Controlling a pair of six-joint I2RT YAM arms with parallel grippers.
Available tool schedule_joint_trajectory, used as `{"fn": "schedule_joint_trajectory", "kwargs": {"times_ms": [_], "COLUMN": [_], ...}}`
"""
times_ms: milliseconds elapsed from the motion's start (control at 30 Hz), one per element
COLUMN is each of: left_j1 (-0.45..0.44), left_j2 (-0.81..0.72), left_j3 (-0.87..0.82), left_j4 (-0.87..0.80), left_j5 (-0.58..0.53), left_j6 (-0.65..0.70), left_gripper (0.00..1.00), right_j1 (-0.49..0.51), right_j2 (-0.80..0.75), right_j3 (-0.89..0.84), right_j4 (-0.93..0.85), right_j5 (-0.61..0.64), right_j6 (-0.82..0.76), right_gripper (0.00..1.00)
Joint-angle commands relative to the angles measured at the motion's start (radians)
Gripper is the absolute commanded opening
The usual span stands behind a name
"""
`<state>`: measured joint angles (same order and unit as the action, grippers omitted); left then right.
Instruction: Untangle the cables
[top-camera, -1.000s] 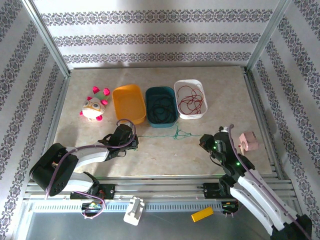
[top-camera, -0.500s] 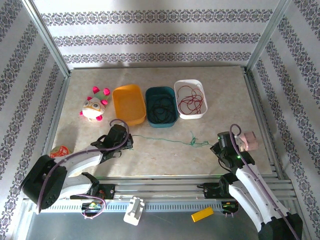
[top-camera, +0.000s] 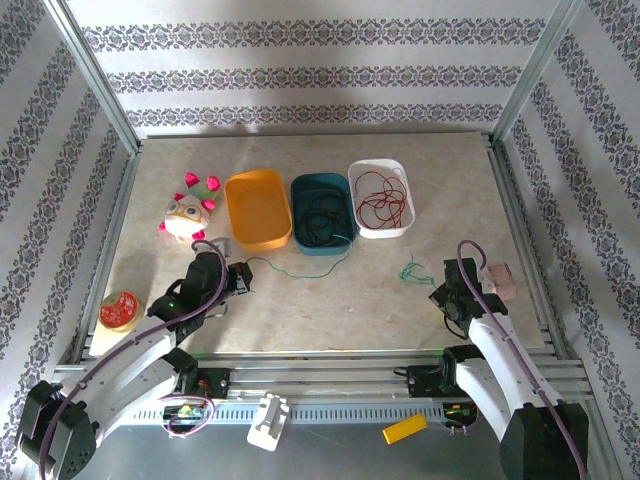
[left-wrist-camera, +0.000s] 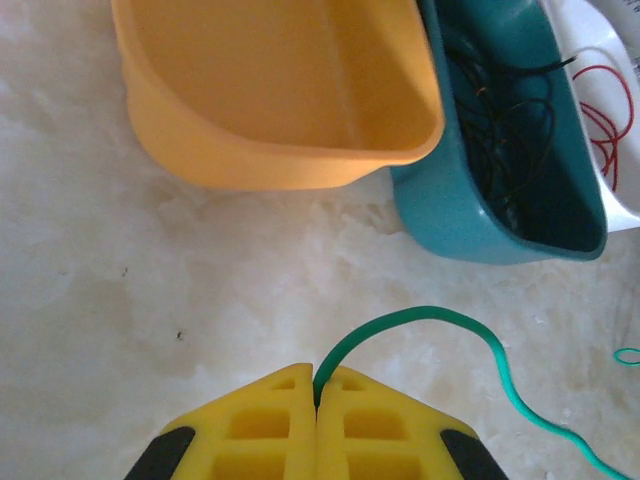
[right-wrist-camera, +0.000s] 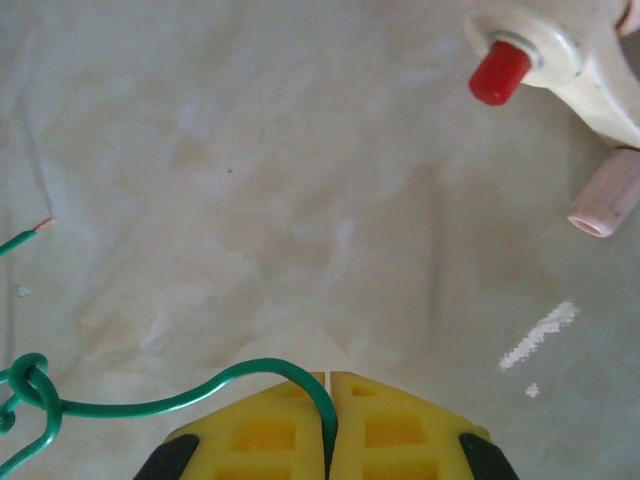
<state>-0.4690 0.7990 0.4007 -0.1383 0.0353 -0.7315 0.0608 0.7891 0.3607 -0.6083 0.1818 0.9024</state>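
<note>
I will move my right gripper outward toward the white tray (top-camera: 376, 163), then release the knotted cable on the tabletop.
A green cable (top-camera: 300, 273) runs from my left gripper (top-camera: 242, 281) across the table toward the teal tray (top-camera: 320, 179). In the left wrist view the left gripper (left-wrist-camera: 318, 385) is shut on this green cable (left-wrist-camera: 430, 318), which arcs off to the right. A second green cable with a small knot (top-camera: 411, 270) lies left of my right gripper (top-camera: 446, 296). The right gripper (right-wrist-camera: 328, 385) is shut on that cable (right-wrist-camera: 150, 405), and the knot (right-wrist-camera: 30, 385) is at the left edge. Black cables (top-camera: 322, 215) lie in the teal tray, red cables (top-camera: 382, 198) in the white tray (top-camera: 376, 163).
An orange tray (top-camera: 258, 205) stands left of the teal one. A plush toy (top-camera: 187, 215) sits at the far left, a red-lidded jar (top-camera: 120, 310) near the left front edge. A pink object (top-camera: 499, 280) lies just right of the right gripper.
Both grippers pulled apart, the left one leftward and slightly farther back, the right one rightward and nearer. The green tangle in the middle came apart into two strands. The knot travelled right.
</note>
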Motion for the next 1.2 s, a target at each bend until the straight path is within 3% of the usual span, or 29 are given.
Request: {"fn": "schedule_joint_trajectory", "kwargs": {"times_ms": [0, 133, 400, 433, 533, 667, 767, 900, 1167], "left_j1": [0.01, 0.011, 0.012, 0.012, 0.012, 0.011, 0.012, 0.011, 0.011], "left_j2": [-0.007, 0.024, 0.117, 0.124, 0.137, 0.15, 0.155, 0.158, 0.161], "left_j3": [0.097, 0.19, 0.229, 0.225, 0.215, 0.205, 0.204, 0.196, 0.183], "left_j4": [-0.072, -0.103, -0.023, -0.011, 0.009, 0.019, 0.022, 0.042, 0.079], "left_j5": [-0.042, -0.109, -0.067, -0.062, -0.054, -0.041, -0.026, -0.003, 0.05], "left_j6": [0.0, -0.008, 0.006, -0.002, -0.017, -0.008, 0.0, -0.001, 0.005], "left_gripper": [0.0, 0.0, 0.0, 0.0, 0.0, 0.0, 0.0, 0.0, 0.0], "right_j1": [-0.007, -0.007, 0.017, 0.031, 0.088, 0.153, 0.196, 0.278, 0.552], "right_j2": [0.0, 0.001, 0.022, 0.02, -0.01, -0.095, -0.156, -0.163, 0.011], "right_j3": [0.002, -0.006, -0.011, -0.011, -0.003, 0.042, 0.076, 0.087, 0.142], "right_j4": [0.032, 0.059, 0.154, 0.165, 0.149, 0.114, 0.149, 0.334, 0.64], "right_j5": [-0.026, -0.057, -0.224, -0.242, -0.2, -0.106, -0.112, -0.274, -0.298], "right_j6": [-0.041, -0.059, -0.132, -0.133, -0.12, -0.106, -0.109, -0.096, -0.068], "right_gripper": [0.0, 0.0, 0.0, 0.03, 0.41, 0.53, 0.55, 0.55, 0.56]}}
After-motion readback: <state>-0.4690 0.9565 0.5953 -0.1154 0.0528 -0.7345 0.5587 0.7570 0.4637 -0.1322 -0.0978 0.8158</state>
